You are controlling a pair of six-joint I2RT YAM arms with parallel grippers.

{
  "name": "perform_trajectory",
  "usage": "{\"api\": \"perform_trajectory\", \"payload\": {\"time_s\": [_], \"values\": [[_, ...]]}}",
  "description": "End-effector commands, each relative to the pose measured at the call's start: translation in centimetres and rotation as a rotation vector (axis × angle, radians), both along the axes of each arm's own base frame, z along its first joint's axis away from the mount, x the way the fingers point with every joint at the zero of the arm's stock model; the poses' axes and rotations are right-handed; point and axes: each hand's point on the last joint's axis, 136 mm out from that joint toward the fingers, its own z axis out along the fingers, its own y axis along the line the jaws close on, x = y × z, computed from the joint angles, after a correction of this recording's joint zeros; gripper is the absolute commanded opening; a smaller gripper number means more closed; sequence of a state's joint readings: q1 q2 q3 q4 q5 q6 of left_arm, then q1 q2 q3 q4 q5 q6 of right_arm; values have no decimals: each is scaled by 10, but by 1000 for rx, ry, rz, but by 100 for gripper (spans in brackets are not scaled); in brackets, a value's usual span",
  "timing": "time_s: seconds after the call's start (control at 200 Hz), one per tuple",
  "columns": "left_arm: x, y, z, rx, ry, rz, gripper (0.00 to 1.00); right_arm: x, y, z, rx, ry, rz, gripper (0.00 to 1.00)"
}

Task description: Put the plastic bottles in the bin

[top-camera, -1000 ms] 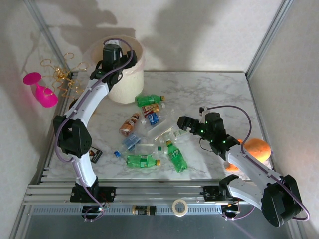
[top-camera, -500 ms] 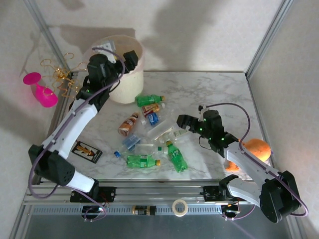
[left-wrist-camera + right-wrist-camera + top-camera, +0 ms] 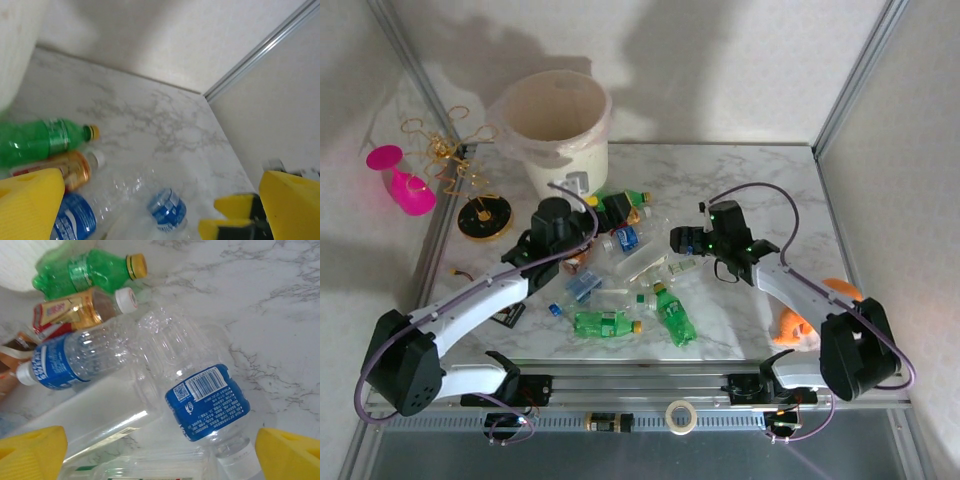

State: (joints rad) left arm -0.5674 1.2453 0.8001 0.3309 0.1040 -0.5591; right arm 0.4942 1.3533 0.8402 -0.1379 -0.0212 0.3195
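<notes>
The table beside the clear bottle's blue label is empty and leaves one finger room. My right gripper needs to lower astride the label.
The plastic bottles lie in a heap mid-table: a green one (image 3: 620, 200), a copper-brown one (image 3: 578, 258), clear ones with blue labels (image 3: 625, 238) and two more green ones (image 3: 605, 323) (image 3: 673, 315). The bin (image 3: 555, 125) stands at the back left. My left gripper (image 3: 582, 205) hangs open over the heap's left side. In its wrist view its jaws (image 3: 162, 205) stand wide above a blue-labelled bottle (image 3: 167, 210), with the green bottle (image 3: 40, 142) to the left. My right gripper (image 3: 682, 240) is open at the heap's right edge, over a clear blue-labelled bottle (image 3: 207, 402).
A pink wine glass (image 3: 400, 180), gold wire pieces (image 3: 445, 150) and a black round disc (image 3: 485, 215) sit at the left. A round orange object (image 3: 820, 300) lies behind the right arm. A small black card (image 3: 510, 312) lies beside the left arm. Walls close the back and sides.
My left arm has swung from above the bin down to the bottle heap, its jaws spreading wider. My right gripper has shifted slightly toward the back.
</notes>
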Motion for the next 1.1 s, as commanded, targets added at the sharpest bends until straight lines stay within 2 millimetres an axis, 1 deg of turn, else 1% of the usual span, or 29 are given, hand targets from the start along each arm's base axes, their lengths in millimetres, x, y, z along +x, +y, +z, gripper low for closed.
{"api": "perform_trajectory", "payload": {"time_s": [0.0,0.085,0.16,0.215,0.285,0.486,0.751,0.921,1.097], "values": [[-8,8,6,-154,-32,59,100,5,0,-7,-71,16,49,98],[-13,15,-20,-202,15,103,100,10,-3,-16,-103,29,38,99],[-16,17,-36,-232,53,116,100,13,-5,-26,-123,50,34,98],[-16,15,-44,-230,76,113,100,15,-6,-33,-127,67,31,98],[-15,11,-49,-220,92,96,100,17,-6,-40,-134,81,36,96],[-13,6,-51,-223,99,83,100,24,-12,-60,-165,107,28,93],[-15,7,-52,-217,102,81,99,39,-14,-66,-169,86,29,93],[-16,8,-52,-214,103,87,100,46,-17,-78,-193,104,46,93],[-17,10,-51,-211,104,92,99,51,-14,-92,-178,133,63,92]]}}
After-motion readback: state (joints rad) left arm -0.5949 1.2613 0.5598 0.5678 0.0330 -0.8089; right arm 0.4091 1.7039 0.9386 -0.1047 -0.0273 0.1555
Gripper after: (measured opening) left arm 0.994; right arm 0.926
